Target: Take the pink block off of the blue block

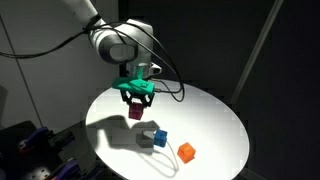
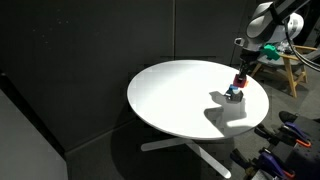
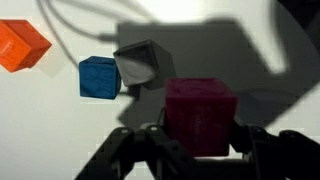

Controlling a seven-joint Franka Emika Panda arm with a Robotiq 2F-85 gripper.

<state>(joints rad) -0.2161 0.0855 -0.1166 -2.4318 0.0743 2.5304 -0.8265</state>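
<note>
Next, the gripper moves down away from the grey cube (image 3: 140, 63) and releases the pink block on the bare tabletop, which lies below the gripper, clear of other cubes.
My gripper (image 3: 200, 148) is shut on the pink block (image 3: 200, 112), a magenta cube held between the fingers above the white round table (image 1: 215, 115). In both exterior views the gripper (image 1: 136, 101) (image 2: 240, 74) holds the pink block (image 1: 136, 111) (image 2: 239, 81) lifted off the table. The blue block (image 3: 98, 77) sits on the table with nothing on top, touching a grey cube (image 3: 140, 63). It shows in an exterior view (image 1: 160, 138) below and to the right of the gripper.
An orange cube (image 3: 22, 45) (image 1: 186, 152) lies apart from the blue one, near the table's front edge. The grey cube (image 1: 147, 137) sits beside the blue block. Cables hang from the arm. Dark curtains surround the table (image 2: 180, 95).
</note>
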